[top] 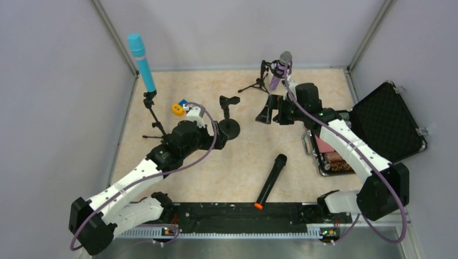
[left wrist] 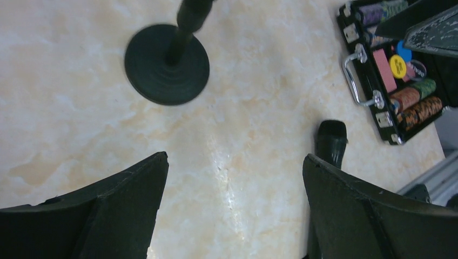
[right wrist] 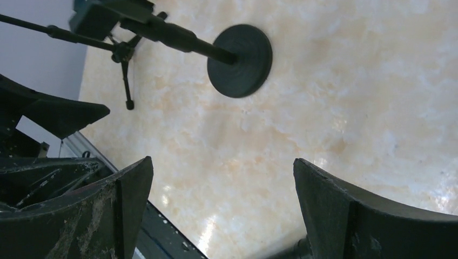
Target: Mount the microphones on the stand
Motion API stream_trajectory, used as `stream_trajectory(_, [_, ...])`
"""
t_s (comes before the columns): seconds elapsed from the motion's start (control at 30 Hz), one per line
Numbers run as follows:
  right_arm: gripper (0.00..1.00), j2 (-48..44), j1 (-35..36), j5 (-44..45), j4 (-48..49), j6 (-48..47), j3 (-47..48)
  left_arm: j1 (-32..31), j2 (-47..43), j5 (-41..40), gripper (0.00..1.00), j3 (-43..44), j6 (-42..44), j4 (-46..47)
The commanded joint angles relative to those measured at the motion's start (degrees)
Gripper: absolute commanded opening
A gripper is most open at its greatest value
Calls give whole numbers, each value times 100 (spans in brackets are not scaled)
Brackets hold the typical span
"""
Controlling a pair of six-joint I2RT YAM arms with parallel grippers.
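The microphone's handle is below my left gripper, to its right in the top view, so I need to move my left gripper back and down onto the black microphone's handle [top: 265, 192] [left wrist: 313, 237].
The light blue microphone [top: 141, 62] stands upright in a tripod stand [top: 154, 116] at the back left. A glittery purple microphone [top: 281, 69] sits in a second tripod stand [top: 259, 82] at the back. Flat on the table lies the black microphone [top: 270, 181] with its orange end towards me; its head [left wrist: 330, 141] shows in the left wrist view. A round-base stand [top: 229, 116] holds nothing in its clip. My left gripper [top: 211, 129] hovers open beside that base [left wrist: 166, 65]. My right gripper [top: 273, 110] is open below the purple microphone. Nothing is between either pair of fingers [left wrist: 235, 162] [right wrist: 222, 164].
An open black case [top: 378, 129] with poker chips [left wrist: 410, 100] lies at the right. A yellow and blue toy [top: 179, 107] sits behind the left gripper. Grey walls enclose the table on three sides, and a black rail [top: 243, 213] runs along the near edge.
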Motion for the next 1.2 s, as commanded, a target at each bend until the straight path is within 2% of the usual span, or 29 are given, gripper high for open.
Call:
stream_trajectory(0.0, [99, -384, -223, -178, 441, 87, -525, -93, 251, 880, 99, -257, -771, 93])
stream_trajectory(0.2, [99, -676, -801, -1302, 1343, 789, -1669, -653, 857, 1042, 99, -137, -1238, -55])
stream_trajectory(0.33, [99, -897, -1213, -1794, 1959, 1227, -2291, -1361, 1576, 867, 99, 516, -1195, -417])
stream_trajectory(0.6, [99, -1040, -1248, -938, 887, 480, -2014, -2779, 3674, 409, 98, 2203, -752, -1420])
stream_trajectory(0.77, [99, -1214, -1255, -149, 376, 113, -1831, -3496, 4681, 196, 97, 3032, -480, -1737])
stream_trajectory(1.0, [99, -1527, -1280, 958, -30, -190, -1718, -3920, 5261, -366, 94, 3221, -704, -1845])
stream_trajectory(1.17, [98, -1486, -1331, 1049, -50, -185, -1752, -4137, 5518, -904, 86, 3291, -832, -2034])
